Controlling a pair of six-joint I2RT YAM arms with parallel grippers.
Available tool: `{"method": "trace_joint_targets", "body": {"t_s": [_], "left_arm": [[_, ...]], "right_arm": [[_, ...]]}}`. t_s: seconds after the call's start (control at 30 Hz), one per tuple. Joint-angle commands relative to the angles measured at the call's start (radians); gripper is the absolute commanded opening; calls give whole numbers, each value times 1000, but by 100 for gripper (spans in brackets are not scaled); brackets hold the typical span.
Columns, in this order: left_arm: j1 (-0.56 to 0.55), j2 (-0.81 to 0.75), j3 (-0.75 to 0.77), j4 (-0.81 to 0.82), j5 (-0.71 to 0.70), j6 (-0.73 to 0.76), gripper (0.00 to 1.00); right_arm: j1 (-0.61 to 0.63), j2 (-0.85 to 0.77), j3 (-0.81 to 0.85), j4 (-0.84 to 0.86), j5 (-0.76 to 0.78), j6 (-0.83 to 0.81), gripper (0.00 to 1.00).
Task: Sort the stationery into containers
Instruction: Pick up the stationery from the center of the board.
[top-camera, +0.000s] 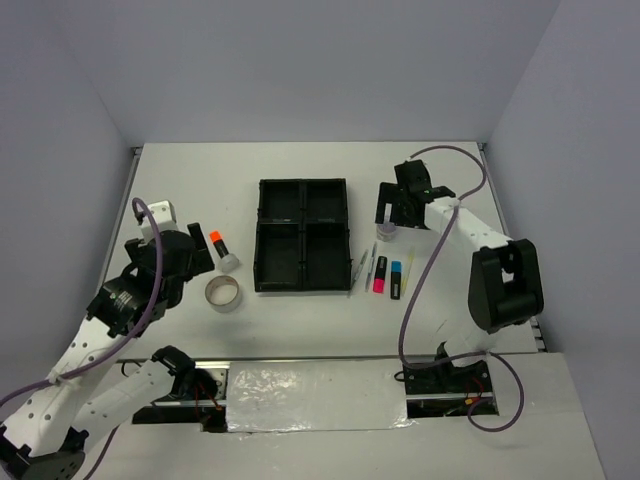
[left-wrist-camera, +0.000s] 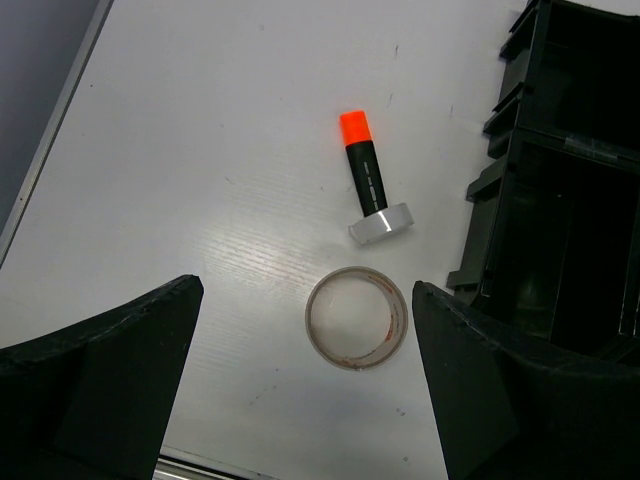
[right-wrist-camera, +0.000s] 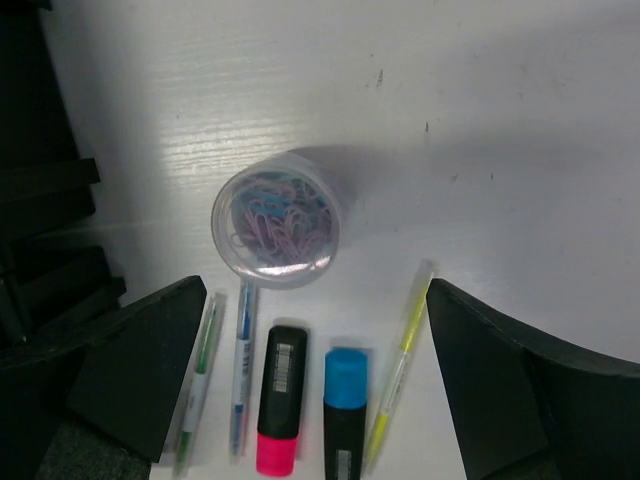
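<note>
My right gripper will move toward the tray first, then go down, to get around the side of the clear tub (right-wrist-camera: 277, 220), which is off-centre from my open fingers.
The black four-compartment tray (top-camera: 258, 236) sits mid-table with nothing in it. Left of it lie a grey tape ring (top-camera: 223, 293), an orange-capped stick (top-camera: 217, 240) and a grey-white cylinder (top-camera: 229, 262) at the stick's end. My left gripper (left-wrist-camera: 305, 290) hangs open above the table, just short of the tape ring (left-wrist-camera: 394, 328). Right of the tray stand a clear tub (right-wrist-camera: 277, 220) of paper clips, two thin pens (right-wrist-camera: 242, 370), a pink highlighter (right-wrist-camera: 278, 400), a blue highlighter (right-wrist-camera: 346, 410) and a yellow pen (right-wrist-camera: 400, 380). My right gripper (right-wrist-camera: 315, 285) is open above them, holding nothing.
The tray's wall (left-wrist-camera: 500, 180) stands close to the right of the left gripper's fingers. In the right wrist view the tray (right-wrist-camera: 40, 200) fills the left edge. White walls enclose the table on three sides. A taped strip (top-camera: 320, 385) lies between the arm bases.
</note>
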Motion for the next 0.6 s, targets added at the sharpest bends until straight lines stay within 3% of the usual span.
{"method": "trace_joint_targets", "body": {"t_s": [0.0,0.33,0.47,0.53,0.57], "left_arm": [[1,17,-2,43,30,34,99],[5,65,-5,63,67,58,99],[7,71,-5,67,75,64,99],[7,70,-6,69,78,66,99],[9,68,-6,71,83,67,99]], "right_arm": [[14,44,86,53,-22,-29,100],[30,230,126,74,-8,-52,99],[42,271,155,61,16,-57,81],[50,267,162,54,39,-57,63],[59,261,162,51,50,-55,58]]}}
